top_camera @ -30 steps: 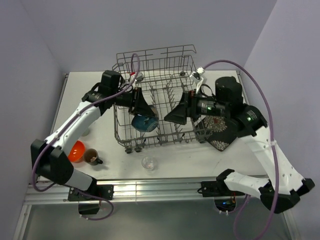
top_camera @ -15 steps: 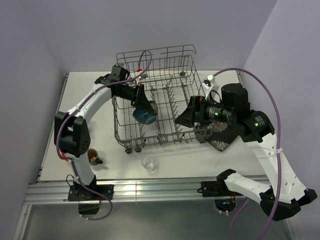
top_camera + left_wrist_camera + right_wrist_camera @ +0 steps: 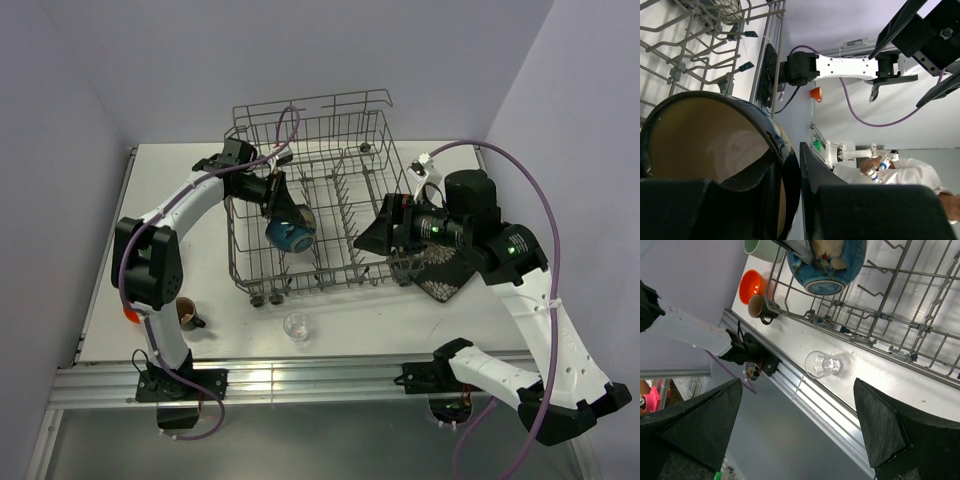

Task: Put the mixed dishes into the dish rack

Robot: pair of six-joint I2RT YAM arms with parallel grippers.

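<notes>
The blue round bowl (image 3: 291, 238) in my left gripper still hangs above the rack's bottom, so I should next lower it among the rack's wires below and release its rim.
The grey wire dish rack (image 3: 340, 160) stands mid-table. My left gripper (image 3: 281, 210) is inside its left half, shut on the rim of the blue round bowl (image 3: 291, 238), which hangs tilted among the tines. In the left wrist view the bowl's rim (image 3: 788, 165) sits between my fingers. My right gripper (image 3: 374, 232) is open and empty over the rack's right side. The black square plate (image 3: 441, 277) lies right of the rack, partly under my right arm. The clear glass (image 3: 297, 324), brown mug (image 3: 186, 314) and orange bowl (image 3: 751, 284) are on the table in front. The pale green cup (image 3: 760, 246) stands left of the rack.
The table's front edge and a metal rail (image 3: 300, 378) run just below the glass. Purple cables loop over both arms. The rack's raised back rail (image 3: 320, 105) is at the far side. A wall stands close on the left.
My left arm has folded in closer to the rack, with the bowl still held inside it, and now hides the orange bowl in the top view. My right gripper has drawn back to the right.
</notes>
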